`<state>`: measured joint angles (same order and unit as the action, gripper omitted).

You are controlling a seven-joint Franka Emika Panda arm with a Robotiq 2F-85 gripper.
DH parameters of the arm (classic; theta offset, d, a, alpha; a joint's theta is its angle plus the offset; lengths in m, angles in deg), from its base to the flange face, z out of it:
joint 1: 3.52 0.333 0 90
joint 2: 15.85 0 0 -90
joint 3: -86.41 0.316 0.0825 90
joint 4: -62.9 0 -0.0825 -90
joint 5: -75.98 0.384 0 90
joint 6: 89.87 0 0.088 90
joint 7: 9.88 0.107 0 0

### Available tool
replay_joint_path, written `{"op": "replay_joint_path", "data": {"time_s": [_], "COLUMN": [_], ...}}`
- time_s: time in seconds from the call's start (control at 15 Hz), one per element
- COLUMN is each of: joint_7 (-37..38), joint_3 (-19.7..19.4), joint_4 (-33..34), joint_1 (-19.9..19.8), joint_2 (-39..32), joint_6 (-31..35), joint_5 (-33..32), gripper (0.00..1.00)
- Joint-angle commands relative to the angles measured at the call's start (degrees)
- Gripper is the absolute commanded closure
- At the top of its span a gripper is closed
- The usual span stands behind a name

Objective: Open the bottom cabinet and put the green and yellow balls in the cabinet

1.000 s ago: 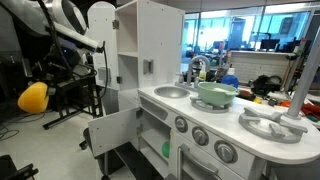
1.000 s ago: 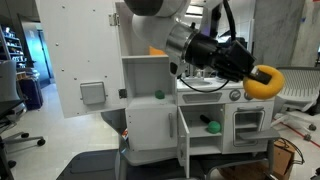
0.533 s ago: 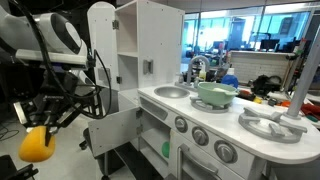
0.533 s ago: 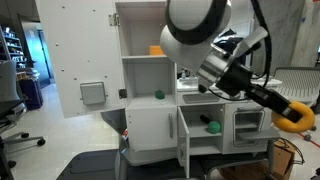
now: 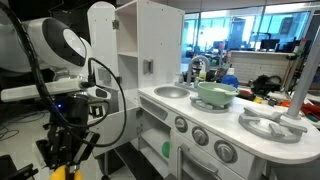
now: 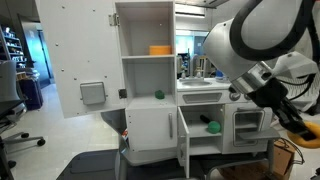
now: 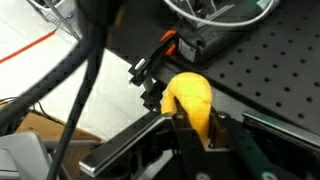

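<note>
The bottom cabinet stands open outward of my gripper. My gripper swings outward next, tilts into its opening and releases the yellow ball (image 7: pixel 190 98) beside the green one.
My gripper (image 7: pixel 195 125) is shut on the yellow ball (image 7: pixel 190 98), which bulges out between the two fingers. In an exterior view the gripper (image 5: pixel 60 170) hangs low, away from the toy kitchen, with a bit of yellow (image 5: pixel 57 174) showing. In the other it sits at the right edge (image 6: pixel 303 127). The bottom cabinet stands open, its white door (image 6: pixel 184 136) swung outward, also seen as the door (image 5: pixel 110 130). A green ball (image 6: pixel 211 126) lies inside the cabinet. A lumpy dark green object (image 6: pixel 158 95) sits on the shelf above.
The toy kitchen's top holds a sink (image 5: pixel 170 92), a pale green bowl (image 5: pixel 215 94) and grey burners (image 5: pixel 272 122). Oven knobs (image 5: pixel 200 135) line the front. An orange item (image 6: pixel 160 49) sits in the open upper cupboard. A black perforated board (image 7: pixel 270 60) lies below the gripper.
The arm has swung down and a little toward the kitchen, carrying the yellow ball with it. The cabinet door and the green ball have not moved.
</note>
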<state>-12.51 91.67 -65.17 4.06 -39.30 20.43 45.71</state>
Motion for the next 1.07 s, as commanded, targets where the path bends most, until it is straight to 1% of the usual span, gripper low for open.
{"op": "replay_joint_path", "data": {"time_s": [0.0, 0.13, 0.27, 0.4, 0.6, 0.73, 1.0], "joint_7": [7.4, 12.1, 17.8, 24.7, 35.9, 42.3, 54.6], "joint_3": [-2.5, -3.6, -4.8, -6.6, -10.0, -11.9, -14.1], "joint_4": [0.9, 2.8, 4.6, 6.7, 10.9, 13.9, 19.0], "joint_1": [0.4, 1.3, 2.6, 4.5, 8.0, 10.2, 11.8], "joint_2": [-1.0, -2.5, -5.2, -8.3, -13.6, -17.1, -23.9], "joint_6": [8.8, 13.6, 19.2, 24.5, 30.1, 31.8, 35.9], "joint_5": [-2.9, -4.2, -7.3, -11.8, -19.1, -23.0, -31.4], "gripper": [0.95, 0.95, 0.95, 0.95, 0.95, 0.95, 0.95]}}
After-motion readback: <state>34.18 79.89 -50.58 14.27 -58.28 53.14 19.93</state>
